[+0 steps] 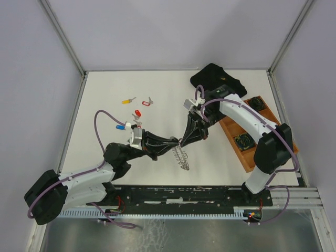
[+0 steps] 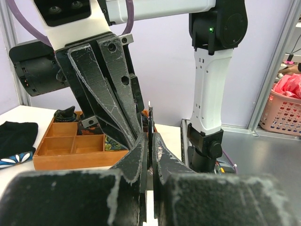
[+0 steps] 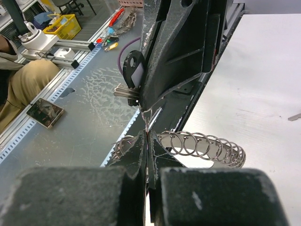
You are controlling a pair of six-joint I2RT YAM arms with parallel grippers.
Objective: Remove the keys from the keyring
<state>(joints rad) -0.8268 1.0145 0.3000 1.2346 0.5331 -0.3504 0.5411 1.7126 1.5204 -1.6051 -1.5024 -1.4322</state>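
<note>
The loose keys lie below my left gripper, to the left in the top view. I need to lower it to that side next and let go of the key with the black tag among them.
The keyring, a silvery ring fringed with small split rings, hangs between my two grippers above the table; it also shows in the right wrist view. My right gripper is shut on one of its small rings. My left gripper faces it, shut on a black-headed key that hangs on that small ring; in the left wrist view only the key's thin edge shows. Loose keys lie at the back left: yellow, red, blue.
A silver key lies by the yellow one. A wooden compartment tray with black coiled items stands at the right. A black cloth lies at the back right. Frame posts edge the white table.
</note>
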